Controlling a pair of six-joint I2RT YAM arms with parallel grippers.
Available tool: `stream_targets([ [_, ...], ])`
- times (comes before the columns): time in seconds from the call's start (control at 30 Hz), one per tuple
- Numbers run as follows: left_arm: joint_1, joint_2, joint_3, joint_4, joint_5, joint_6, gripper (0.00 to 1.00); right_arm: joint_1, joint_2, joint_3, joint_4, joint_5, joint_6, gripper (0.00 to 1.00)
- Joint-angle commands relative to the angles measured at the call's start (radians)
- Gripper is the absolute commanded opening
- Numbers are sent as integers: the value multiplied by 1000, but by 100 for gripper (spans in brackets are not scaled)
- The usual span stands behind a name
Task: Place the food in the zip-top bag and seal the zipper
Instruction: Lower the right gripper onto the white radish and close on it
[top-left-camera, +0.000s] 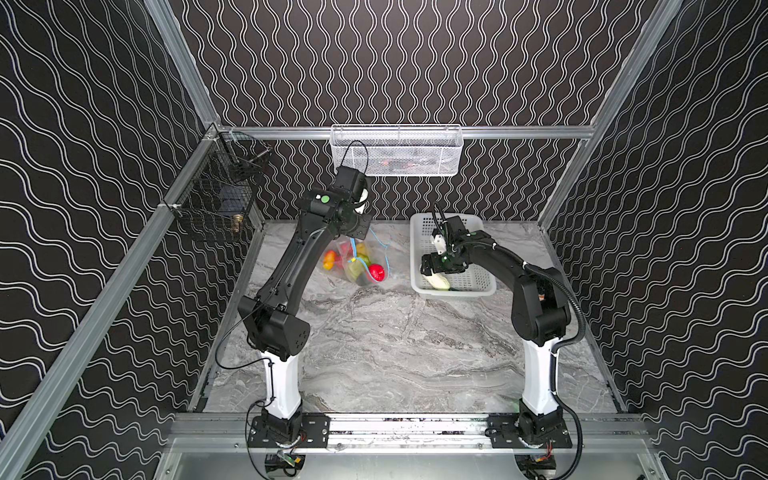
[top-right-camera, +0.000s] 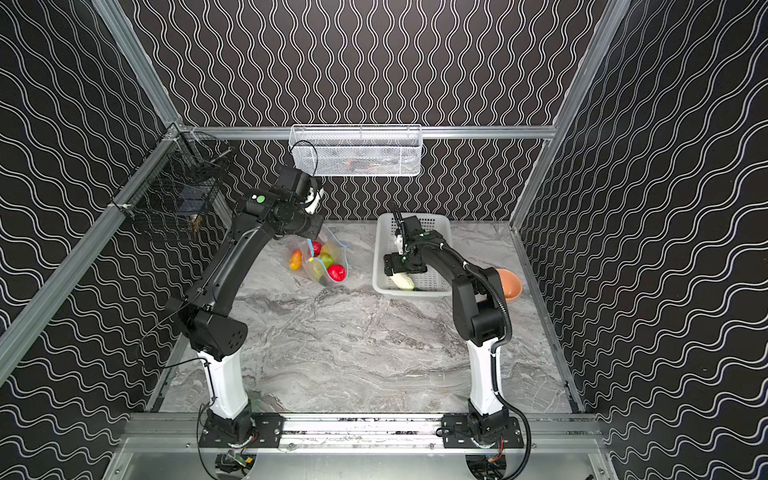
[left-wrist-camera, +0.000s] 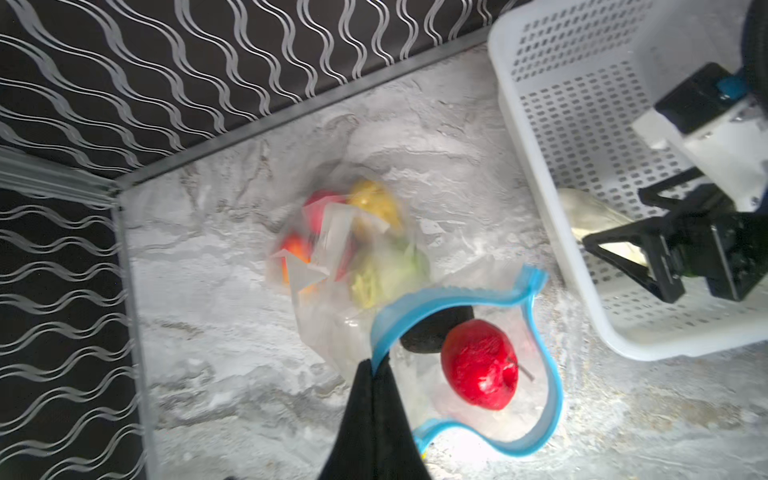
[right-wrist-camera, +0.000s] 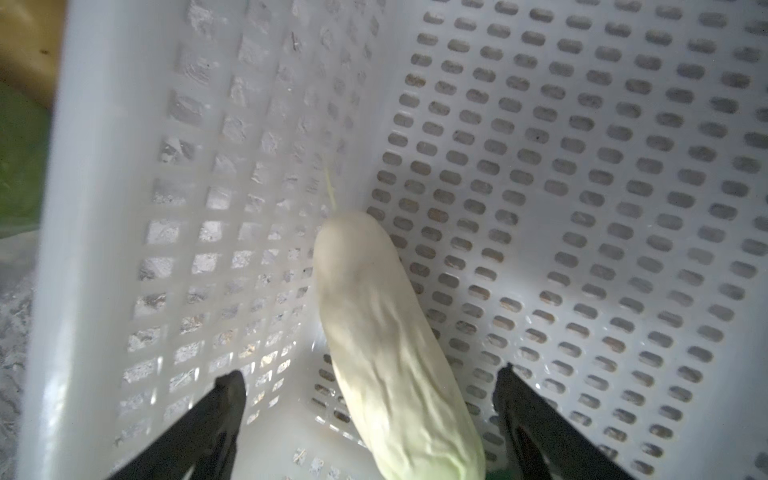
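Note:
The middle of the white long vegetable is just below and between my right gripper's open fingers. My right gripper will go down and close around it next.
The clear zip-top bag (top-left-camera: 358, 262) (top-right-camera: 325, 262) lies at the back left of the table, its mouth held up and agape. My left gripper (left-wrist-camera: 376, 368) is shut on the blue zipper (left-wrist-camera: 542, 365) at the rim. A red apple (left-wrist-camera: 480, 363) and a dark oval (left-wrist-camera: 432, 334) sit just inside the mouth. More food (left-wrist-camera: 365, 245), red, yellow and green, shows blurred deeper in. The white long vegetable (right-wrist-camera: 386, 345) (top-left-camera: 440, 282) lies in a corner of the white basket (right-wrist-camera: 582, 166). My right gripper (right-wrist-camera: 370, 386) stands open astride it, both fingers clear of it.
The white basket (top-left-camera: 486, 286) stands at the back right of the marble table (top-left-camera: 395, 353), with an orange bowl (top-right-camera: 510, 283) beside it behind the right arm. A white mesh basket (top-left-camera: 397, 150) hangs on the back wall and a black wire basket (top-left-camera: 216, 195) on the left rail.

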Motion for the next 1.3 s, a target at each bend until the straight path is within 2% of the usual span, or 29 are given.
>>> stream_targets([
  [0.0,0,-19,-31,74,70,-26,0,0,15,11,-31,18,-19,88],
  [0.07,-1,-16,-25,78,100,-33,0,3,30,28,-47,12,-33,82],
  [0.13,-5,-8,-12,74,117,-38,0,7,46,50,-63,21,-37,82],
  [0.43,-30,-8,-53,91,58,-24,0,17,108,113,-80,31,-50,81],
  [0.53,-41,-3,-51,89,43,-20,0,18,140,145,-101,42,-52,77],
  [0.7,-59,12,-30,77,25,-17,0,20,170,181,-133,65,-59,60],
  [0.8,-71,17,-24,75,12,-15,0,19,179,200,-145,75,-60,45],
  [0.87,-77,20,-20,73,9,-17,0,20,181,213,-152,86,-55,41],
  [0.93,-81,24,-16,70,5,-18,0,20,177,219,-153,97,-50,29],
  [1.27,-85,18,-17,65,6,-26,0,13,76,163,-72,84,4,16],
])
